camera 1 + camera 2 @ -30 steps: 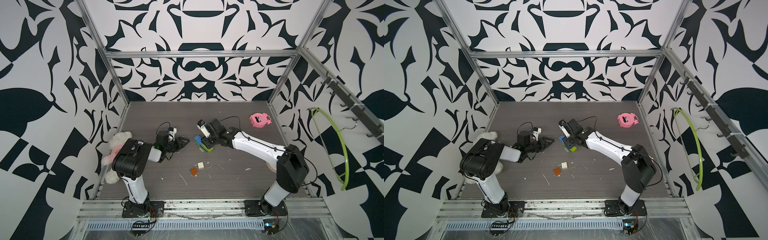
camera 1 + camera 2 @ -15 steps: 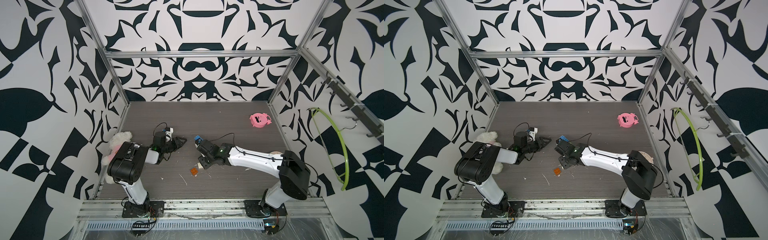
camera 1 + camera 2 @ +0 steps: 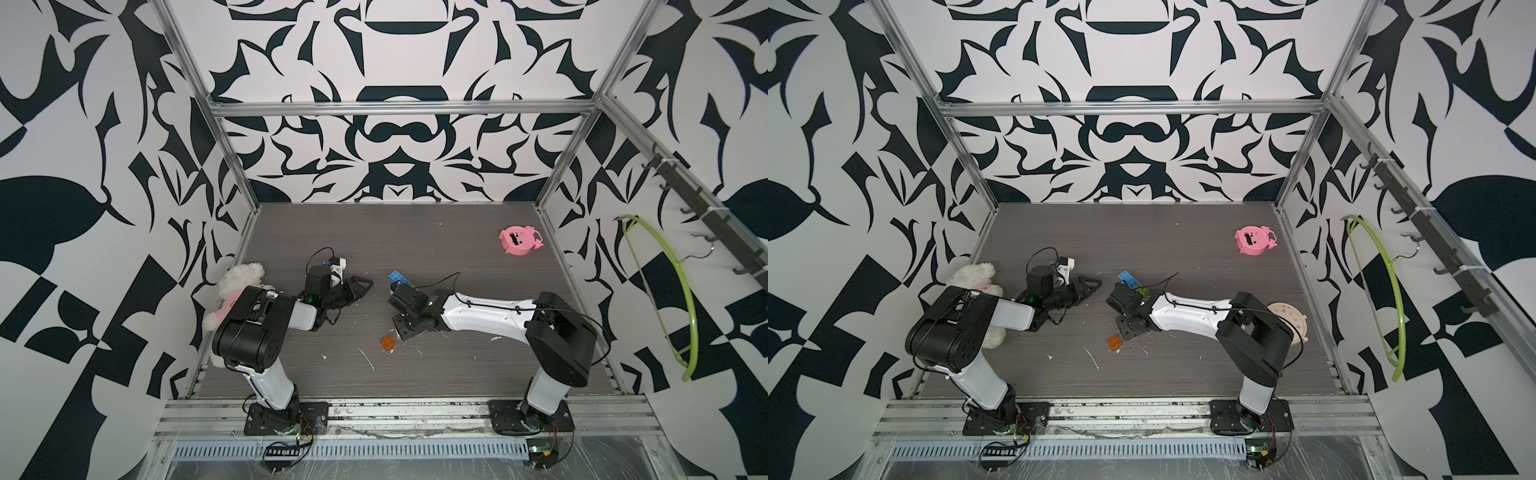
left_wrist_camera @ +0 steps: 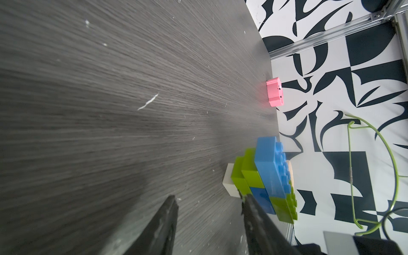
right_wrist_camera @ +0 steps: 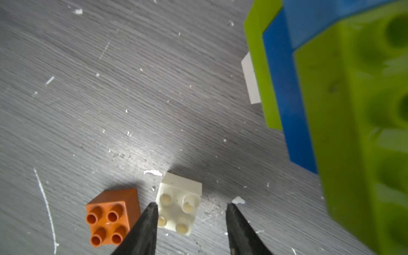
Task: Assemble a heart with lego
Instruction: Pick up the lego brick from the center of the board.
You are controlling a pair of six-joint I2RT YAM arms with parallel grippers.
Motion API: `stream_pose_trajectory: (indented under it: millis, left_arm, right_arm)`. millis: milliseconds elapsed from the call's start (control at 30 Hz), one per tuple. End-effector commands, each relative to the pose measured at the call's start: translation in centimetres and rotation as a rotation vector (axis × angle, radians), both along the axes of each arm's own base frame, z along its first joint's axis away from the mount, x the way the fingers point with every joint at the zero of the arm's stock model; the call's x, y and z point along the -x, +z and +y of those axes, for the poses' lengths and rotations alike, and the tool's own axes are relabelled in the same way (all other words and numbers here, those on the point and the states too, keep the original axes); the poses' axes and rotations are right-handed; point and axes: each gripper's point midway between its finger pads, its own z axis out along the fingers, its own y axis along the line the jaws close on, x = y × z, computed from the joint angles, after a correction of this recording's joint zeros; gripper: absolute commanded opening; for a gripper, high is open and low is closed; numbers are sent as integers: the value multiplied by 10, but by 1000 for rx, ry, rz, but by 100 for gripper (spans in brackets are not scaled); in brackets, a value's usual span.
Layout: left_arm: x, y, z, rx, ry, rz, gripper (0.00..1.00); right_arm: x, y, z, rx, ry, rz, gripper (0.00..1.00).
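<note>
The loose white brick [image 5: 180, 203] is off-centre, closer to one finger. Next, my right gripper should lower around the white brick while moving toward the orange brick, then close.
The heart [image 3: 398, 277] [image 3: 1128, 279], a stepped cluster of blue and lime green bricks with one white brick, stands on the table between the two arms. In the left wrist view the heart [image 4: 269, 174] lies just beyond one finger. My left gripper [image 3: 366, 284] [image 4: 209, 198] is open and empty, a little apart from it. My right gripper [image 3: 402, 330] [image 5: 192, 205] points down, open, astride a loose white brick [image 5: 180, 203] that sits nearer one finger. A loose orange brick [image 3: 388, 343] [image 5: 112, 217] lies just outside that finger. The white brick is hidden in both top views.
A pink round toy [image 3: 519, 242] sits at the far right of the table. A white plush toy [image 3: 239, 286] leans by the left wall behind my left arm. A beige disc [image 3: 1289, 318] lies behind my right arm. A green hoop [image 3: 673, 291] hangs on the right wall.
My right gripper has left the heart standing, swung toward the table's front and come down over the white brick, its jaws a little wider. My left gripper has barely moved.
</note>
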Motion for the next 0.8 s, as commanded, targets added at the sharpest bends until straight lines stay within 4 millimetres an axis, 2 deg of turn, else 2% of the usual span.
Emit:
stream_pose_trajectory:
  millis: [0,167,267,433,567,667,767]
  left_arm:
    - [2,2,3,-13,0,-12,51]
    - [3,0,3,-17,0,-9,51]
    - [3,0,3,-16,0,-9,51]
    - [3,0,3,-15,-1,-9,51]
    - [2,-1,2,-13,-5,-7,51]
    - [1,2,-1,0,-22,-5,52]
    - [-2,10,-8,26,-53,-10,54]
  right_arm:
    - [-2,11,15,-49,2,0,51]
    - [2,5,23,-39,25,16,50]
    - [1,2,22,-19,30,14,46]
    - [-1,4,20,-7,34,3,33]
    - [0,7,22,-10,47,6,28]
    - [0,22,30,-52,109,-15,27]
    - [-8,57,29,-53,223,-62,26]
